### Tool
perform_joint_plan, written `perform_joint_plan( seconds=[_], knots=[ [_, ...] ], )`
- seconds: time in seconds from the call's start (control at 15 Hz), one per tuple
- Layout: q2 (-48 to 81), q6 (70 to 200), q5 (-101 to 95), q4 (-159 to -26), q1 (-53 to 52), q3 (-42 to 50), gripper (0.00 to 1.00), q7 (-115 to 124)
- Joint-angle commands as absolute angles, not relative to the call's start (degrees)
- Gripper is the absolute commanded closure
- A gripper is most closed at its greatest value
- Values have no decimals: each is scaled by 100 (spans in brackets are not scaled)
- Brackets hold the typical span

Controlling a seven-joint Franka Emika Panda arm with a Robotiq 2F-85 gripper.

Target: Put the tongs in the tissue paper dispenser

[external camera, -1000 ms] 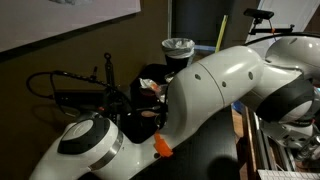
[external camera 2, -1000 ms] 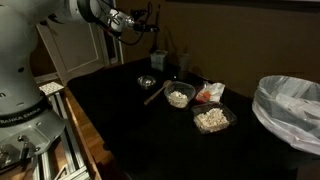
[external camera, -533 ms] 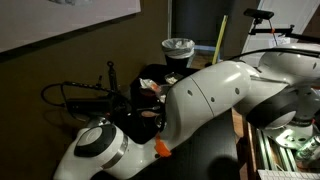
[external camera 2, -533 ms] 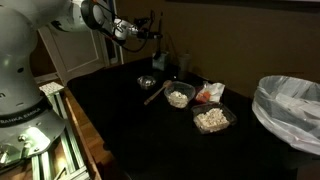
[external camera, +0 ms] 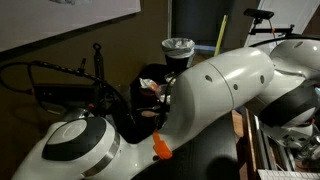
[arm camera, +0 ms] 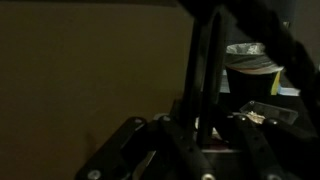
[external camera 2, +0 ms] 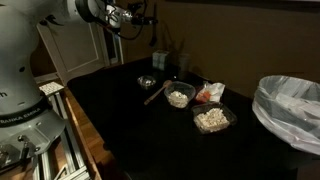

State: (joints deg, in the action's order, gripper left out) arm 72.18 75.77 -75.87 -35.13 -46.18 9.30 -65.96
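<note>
My gripper needs to move down and across to the dark upright container (external camera 2: 160,60) at the back next and release the tongs there, because the tongs are still above it.
My gripper (external camera 2: 138,17) is high above the far left end of the dark table (external camera 2: 130,120). In the wrist view the fingers (arm camera: 200,135) are closed around long dark bars, the tongs (arm camera: 205,70), which stand up between them. In an exterior view a thin dark rod (external camera: 97,58) sticks up by the gripper. A dark upright container (external camera 2: 160,60) stands at the back of the table, below and right of the gripper. I cannot tell whether it is the tissue paper dispenser.
Bowls of pale food (external camera 2: 180,97) (external camera 2: 212,119), a small bowl (external camera 2: 147,83), a wooden stick (external camera 2: 155,93) and a red packet (external camera 2: 208,93) lie mid-table. A bin with a white liner (external camera 2: 290,105) (external camera: 178,47) stands beyond them. My own arm (external camera: 220,90) blocks much of one view.
The gripper with the tongs has risen and shifted a little to the left above the back of the table. The things on the table have not moved.
</note>
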Motion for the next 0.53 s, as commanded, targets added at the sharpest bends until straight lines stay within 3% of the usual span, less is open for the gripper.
perform_joint_plan(
  seconds=[0.0,0.47],
  knots=[
    [7315,7755,-7950,-3341,-4631,1067,91,-6477],
    [8030,8367,-7865,-3005,-4183,1022,91,-5289]
  ],
)
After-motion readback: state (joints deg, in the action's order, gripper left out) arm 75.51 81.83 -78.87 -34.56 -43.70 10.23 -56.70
